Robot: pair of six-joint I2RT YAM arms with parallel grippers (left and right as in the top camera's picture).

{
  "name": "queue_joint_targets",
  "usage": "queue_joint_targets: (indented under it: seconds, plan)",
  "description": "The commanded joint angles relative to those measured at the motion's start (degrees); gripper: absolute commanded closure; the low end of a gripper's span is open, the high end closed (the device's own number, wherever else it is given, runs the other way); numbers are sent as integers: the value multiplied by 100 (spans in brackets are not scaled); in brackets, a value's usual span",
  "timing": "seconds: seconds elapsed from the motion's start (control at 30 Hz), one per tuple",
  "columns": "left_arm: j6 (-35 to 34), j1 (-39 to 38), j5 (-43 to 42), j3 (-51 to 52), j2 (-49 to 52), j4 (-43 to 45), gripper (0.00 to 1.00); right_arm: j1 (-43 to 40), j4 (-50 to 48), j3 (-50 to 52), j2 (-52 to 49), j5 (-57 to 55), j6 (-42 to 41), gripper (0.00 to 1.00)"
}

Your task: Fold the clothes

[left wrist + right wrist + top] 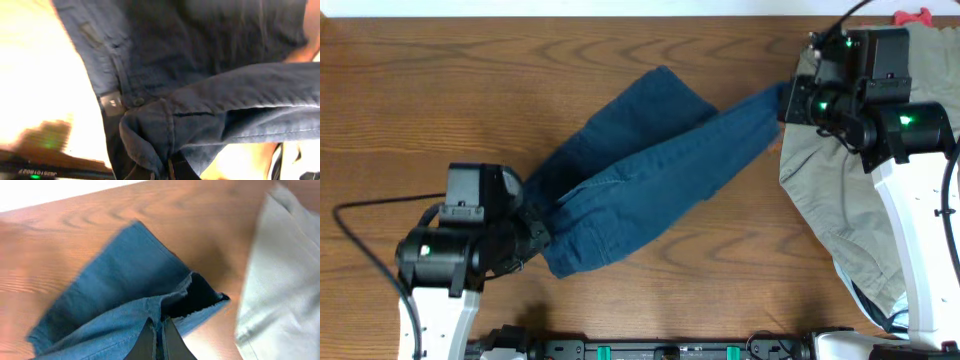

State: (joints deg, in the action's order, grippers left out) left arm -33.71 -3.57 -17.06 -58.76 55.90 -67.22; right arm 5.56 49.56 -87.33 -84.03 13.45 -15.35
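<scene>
I will next bring my right gripper down and across and let go of the hem over the other leg's end [672, 85] [142, 237], because that end is below and to its left in the overhead view.
The dark navy shorts [640, 180] are held up off the table, stretched diagonally between my two grippers. My left gripper [535, 240] is shut on the waist end at the lower left; the left wrist view shows bunched denim [210, 105] with the waist button [138, 101] above the jaws [167, 172]. My right gripper [790, 103] is shut on a leg hem at the upper right; the right wrist view shows the fingers [160, 335] pinching the hem [165, 305]. The other leg [655, 95] points up toward the far edge.
The khaki-beige garment [840, 200] lies at the right under my right arm, also in the right wrist view [280, 270]. A small red-orange cloth [912, 17] sits at the far right corner. Wood table [440, 90] stretches to the left.
</scene>
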Motion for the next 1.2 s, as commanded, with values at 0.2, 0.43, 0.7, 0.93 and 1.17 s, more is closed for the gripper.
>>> queue_joint_targets:
  seconds: [0.2,0.43,0.7,0.93,1.17]
  plan:
    - [-1853,39,2179,-37,68,-83,94,387,-551,-162,-413,-380,173,99]
    - [-1998,39,2616,127,658,446,94,575,-1005,-162,-1266,-380,173,99]
    - [-2109,157,3215,369,1884,1394,93,828,-2380,-162,-2450,-243,170,99]
    - [-2103,688,2719,369,2671,1740,34,1025,-2824,-162,-3032,44,179,53]
    - [-1526,1163,1521,374,2677,1305,18,870,-2144,-164,-2949,35,323,62]
